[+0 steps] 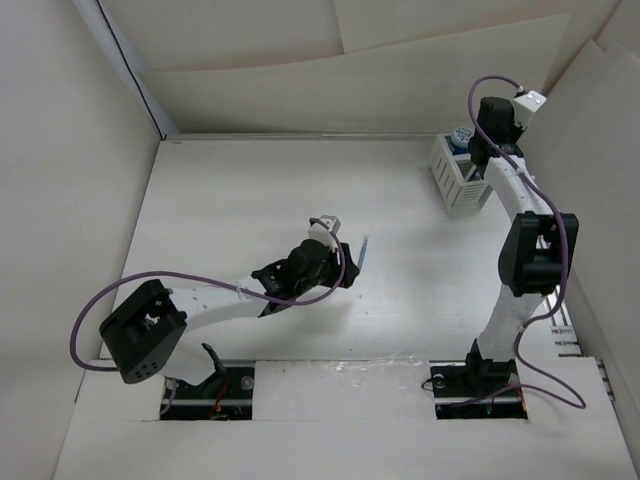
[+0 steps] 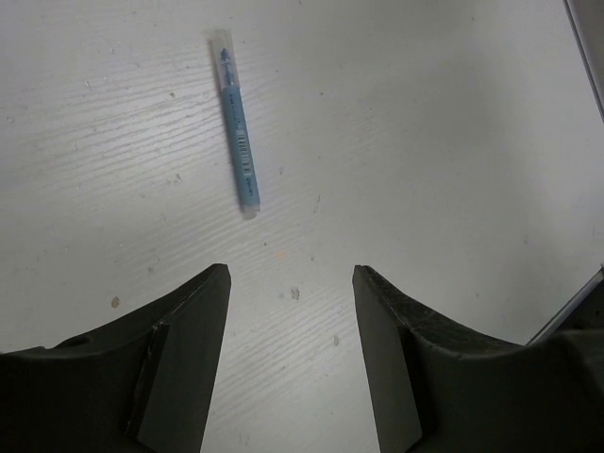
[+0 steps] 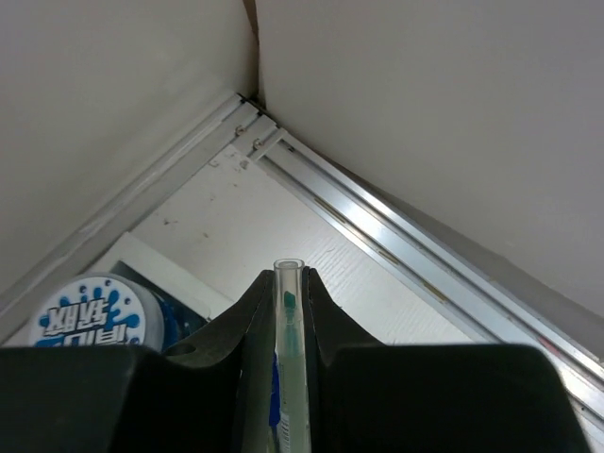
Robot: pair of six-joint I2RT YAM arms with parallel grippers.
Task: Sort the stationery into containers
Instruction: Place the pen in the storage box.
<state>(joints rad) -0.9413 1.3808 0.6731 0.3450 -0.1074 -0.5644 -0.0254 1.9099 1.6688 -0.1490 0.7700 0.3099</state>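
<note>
Next I will bring my right gripper down and left in the top view and release the stick, since the box's roll-free near section lies there below the gripper.
A short light-blue stick (image 2: pixel 236 123) lies on the white table, ahead and a little left of my left gripper (image 2: pixel 291 283), which is open and empty just above the table. From above, the stick (image 1: pixel 362 252) lies right by the left gripper (image 1: pixel 345 268). My right gripper (image 3: pixel 289 276) is shut on a thin pale stick with a clear cap (image 3: pixel 290 321), held upright over the white slatted organizer box (image 1: pixel 452 185) at the back right. A blue-and-white patterned round tub (image 3: pixel 90 316) sits in the box, and it also shows from above (image 1: pixel 460 135). The right gripper (image 1: pixel 478 150) hangs over the box.
White walls enclose the table; a metal rail (image 3: pixel 396 236) runs along the back right wall close behind the box. The table's back corner (image 3: pixel 250 104) is just beyond the right gripper. Purple cables (image 1: pixel 100 300) loop beside both arms.
</note>
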